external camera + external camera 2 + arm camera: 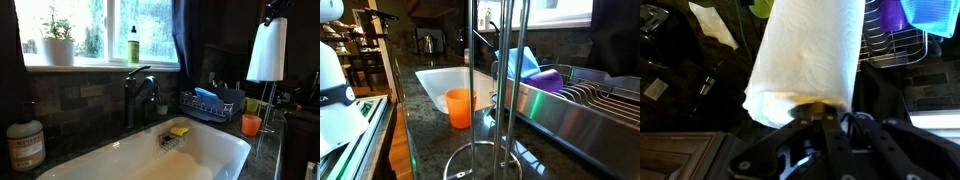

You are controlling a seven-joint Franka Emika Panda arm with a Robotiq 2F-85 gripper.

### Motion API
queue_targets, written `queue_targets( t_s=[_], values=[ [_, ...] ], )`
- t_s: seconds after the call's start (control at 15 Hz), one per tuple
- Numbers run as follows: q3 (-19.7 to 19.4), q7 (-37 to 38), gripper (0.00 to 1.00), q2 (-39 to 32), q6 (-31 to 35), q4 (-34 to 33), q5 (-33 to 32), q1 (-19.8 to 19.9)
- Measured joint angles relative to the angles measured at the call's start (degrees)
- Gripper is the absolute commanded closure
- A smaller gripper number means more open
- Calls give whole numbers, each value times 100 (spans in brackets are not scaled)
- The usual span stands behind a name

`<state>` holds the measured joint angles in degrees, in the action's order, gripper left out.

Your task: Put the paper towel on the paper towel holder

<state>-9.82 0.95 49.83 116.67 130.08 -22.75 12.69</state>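
The upright paper towel comes down onto the holder next as my gripper lowers, since the holder's rods stand bare while the roll (805,50) hangs above the counter.
The paper towel (267,50) is a thick white roll held upright in the air at the right, above the counter and the orange cup. My gripper (273,13) grips it from its top end. In the wrist view the roll (805,50) fills the middle, and my gripper (821,106) is shut on its end at the cardboard core. The paper towel holder (476,80) stands close to an exterior camera: silvery upright rods on a round wire base on the counter. The roll is out of view there, so I cannot tell how it lines up with the rod.
An orange cup (460,107) stands right beside the holder, also in an exterior view (251,124). A wire dish rack (575,100) with blue items is next to it. The white sink (150,160), dark faucet (137,95) and a soap bottle (25,145) lie to the left.
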Motion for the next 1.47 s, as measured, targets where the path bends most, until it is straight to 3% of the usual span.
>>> queue_targets(
  t_s=[1.27, 1.33, 1.47],
  values=[
    [183, 60, 97, -25, 347, 588, -289, 493],
    [223, 75, 64, -29, 348, 606, -323, 506],
    [293, 120, 57, -33, 349, 641, -379, 512]
  ],
)
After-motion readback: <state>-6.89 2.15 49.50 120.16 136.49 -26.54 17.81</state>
